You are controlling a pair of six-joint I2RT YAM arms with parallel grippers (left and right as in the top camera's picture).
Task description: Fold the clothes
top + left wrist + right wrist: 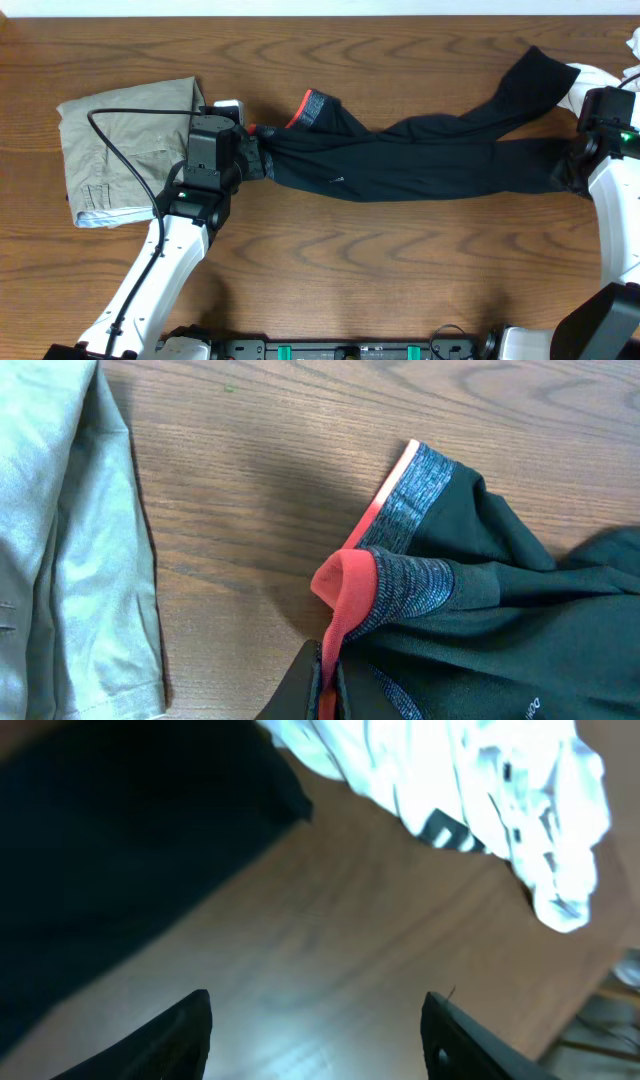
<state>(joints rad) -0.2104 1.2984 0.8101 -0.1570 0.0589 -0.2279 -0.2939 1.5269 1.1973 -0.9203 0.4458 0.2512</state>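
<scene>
The left gripper eases back and down next to spread the bunched red edge and release it, since bare wood [254, 194] beside the waistband lies below and back.
Black trousers [420, 160] with a grey and red waistband [400, 575] lie stretched across the table's middle, legs running to the right. My left gripper [330, 680] is shut on the red waistband edge at the trousers' left end; it also shows in the overhead view [255, 150]. My right gripper [320, 1020] is open and empty over bare wood, beside the dark leg ends [110, 850]; in the overhead view it sits at the far right [575, 165].
A folded khaki garment [125, 150] lies at the left, also in the left wrist view [60, 530]. A white crumpled garment [470, 790] lies at the far right by the table edge [585, 80].
</scene>
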